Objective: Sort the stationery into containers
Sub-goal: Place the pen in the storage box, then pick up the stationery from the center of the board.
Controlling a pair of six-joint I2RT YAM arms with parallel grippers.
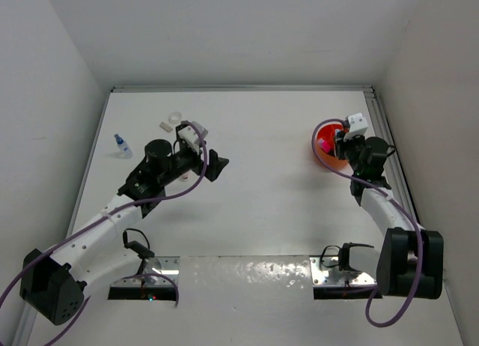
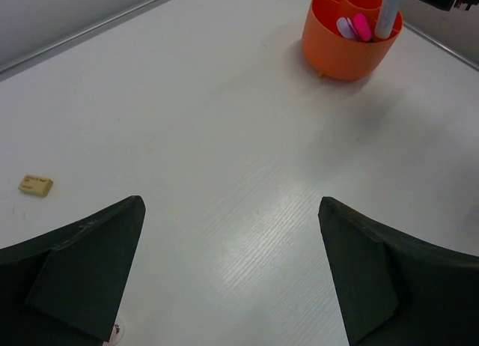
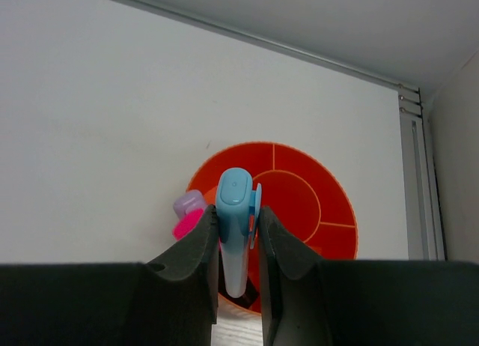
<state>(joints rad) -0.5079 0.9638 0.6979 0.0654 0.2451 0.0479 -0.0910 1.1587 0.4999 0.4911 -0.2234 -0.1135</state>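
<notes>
Next, the right gripper lowers the light-blue highlighter slightly over the tub's near section beside the pink piece (image 3: 187, 225), then opens.
The round orange tub (image 3: 314, 204) with inner dividers stands at the right side of the table (image 1: 329, 166). My right gripper (image 3: 238, 220) hangs just above the tub's near rim, shut on a light-blue highlighter (image 3: 234, 204) held upright. A pink piece (image 3: 187, 225) and a lilac piece (image 3: 188, 203) stick up from the tub's left compartment. My left gripper (image 1: 217, 166) hovers over bare table left of centre, open and empty (image 2: 232, 271). The left wrist view shows the tub (image 2: 337, 58) far ahead and a beige block (image 2: 35, 185) lying at the left.
At the back left lie a blue-capped bottle (image 1: 120, 144), a beige block (image 1: 165, 126) and a clear tape ring (image 1: 176, 117). White walls close in the table on three sides. A metal rail (image 1: 385, 136) runs along the right edge beside the tub.
</notes>
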